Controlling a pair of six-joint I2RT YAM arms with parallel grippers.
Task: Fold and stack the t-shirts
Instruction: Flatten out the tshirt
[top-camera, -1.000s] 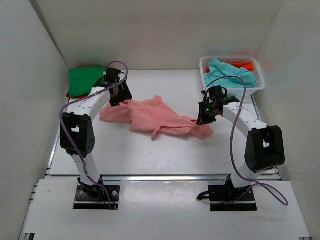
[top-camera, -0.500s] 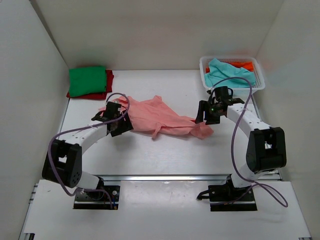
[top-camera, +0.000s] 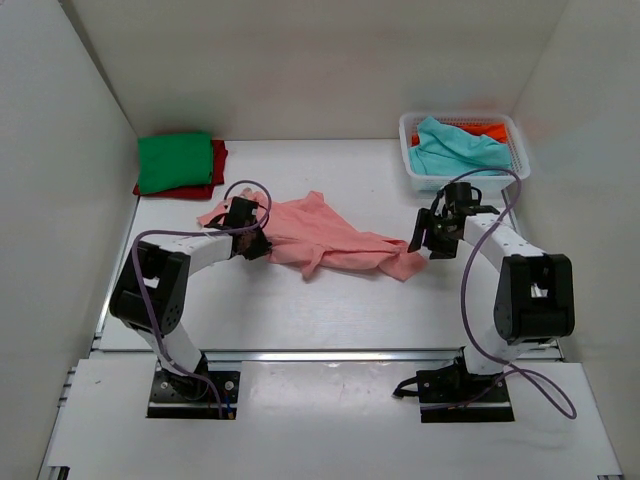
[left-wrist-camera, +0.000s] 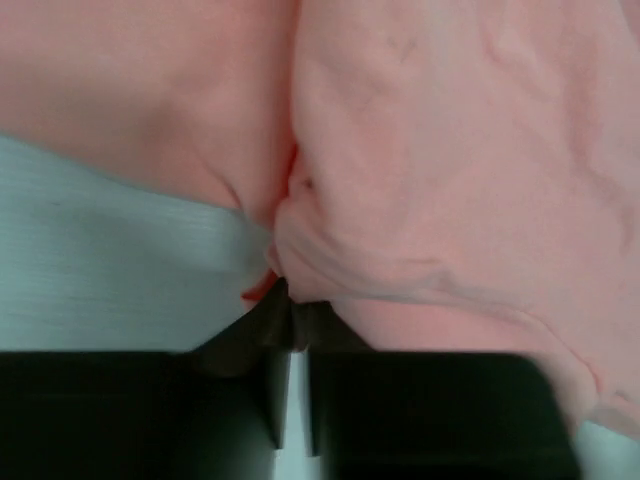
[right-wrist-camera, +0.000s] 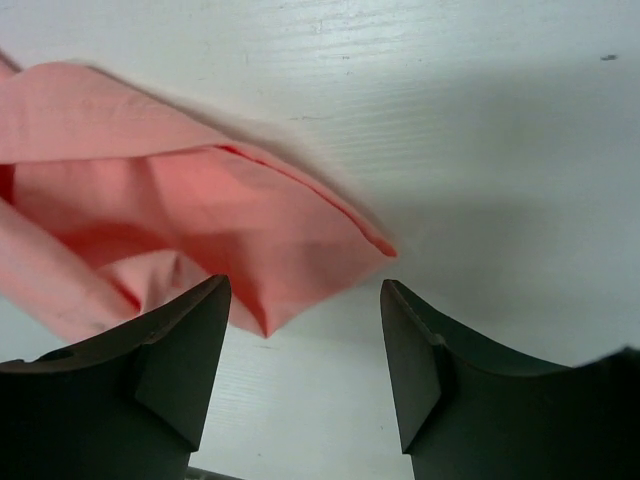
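The salmon-pink t-shirt's loose corner (top-camera: 417, 264) (right-wrist-camera: 345, 258) is still unheld just below my right gripper's open fingers, so my right gripper lowers and closes on it next.
The salmon-pink t-shirt (top-camera: 320, 235) lies crumpled across the middle of the table. At its left edge my left gripper (top-camera: 252, 243) sits low, and in the left wrist view its jaws (left-wrist-camera: 290, 310) are shut with a fold of the pink cloth (left-wrist-camera: 420, 180) pinched at their tips. My right gripper (top-camera: 425, 240) hangs just off the shirt's right corner. In the right wrist view it (right-wrist-camera: 305, 300) is open, and that corner (right-wrist-camera: 250, 240) lies on the table ahead of the fingers, not held.
A folded green t-shirt (top-camera: 175, 160) lies on a red one (top-camera: 218, 162) at the back left. The white lattice basket (top-camera: 515, 165) at the back right holds a teal t-shirt (top-camera: 455, 148) and an orange one (top-camera: 490, 128). White walls stand on three sides.
My left gripper came down from the back left to the pink shirt's left edge and shut on it. My right gripper opened, let go of the right corner and drew back to the right.
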